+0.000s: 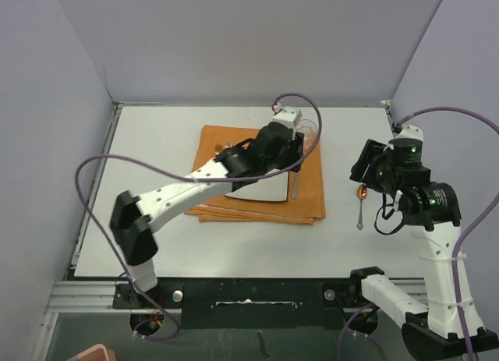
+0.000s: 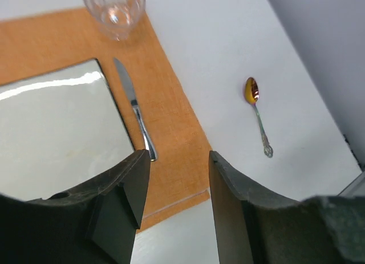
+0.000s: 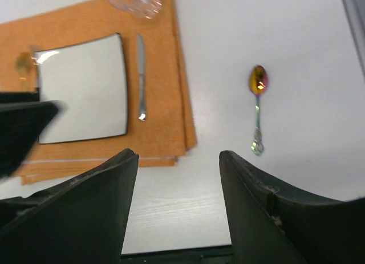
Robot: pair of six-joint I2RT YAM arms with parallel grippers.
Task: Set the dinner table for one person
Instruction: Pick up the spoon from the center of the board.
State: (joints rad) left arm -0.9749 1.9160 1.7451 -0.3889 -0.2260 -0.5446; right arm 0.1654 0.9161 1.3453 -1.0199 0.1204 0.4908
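Observation:
My right gripper lowers its fingers onto the spoon's handle (image 1: 360, 215) next. The spoon, still off the mat (image 1: 308, 197), lies below that gripper, to the right in its wrist view.
The off-white dinner table (image 1: 156, 221) carries an orange cloth mat (image 1: 308, 197) with a square white plate (image 1: 265, 191) on it. A knife (image 2: 135, 107) lies on the mat just right of the plate, and a clear glass (image 2: 114, 10) stands at the mat's far right corner. A spoon with a coloured bowl (image 3: 257, 107) lies on bare table right of the mat. My left gripper (image 2: 178, 161) hovers open above the mat near the knife, holding nothing. The right gripper (image 3: 178, 161) hangs open and empty over the table, close to the spoon (image 1: 361, 205).
A blurred golden utensil (image 3: 23, 63) lies on the mat left of the plate. Grey walls close in the table at the back and on both sides. The left arm (image 1: 195, 185) stretches across the mat. A metal rail (image 1: 234, 291) runs along the near edge.

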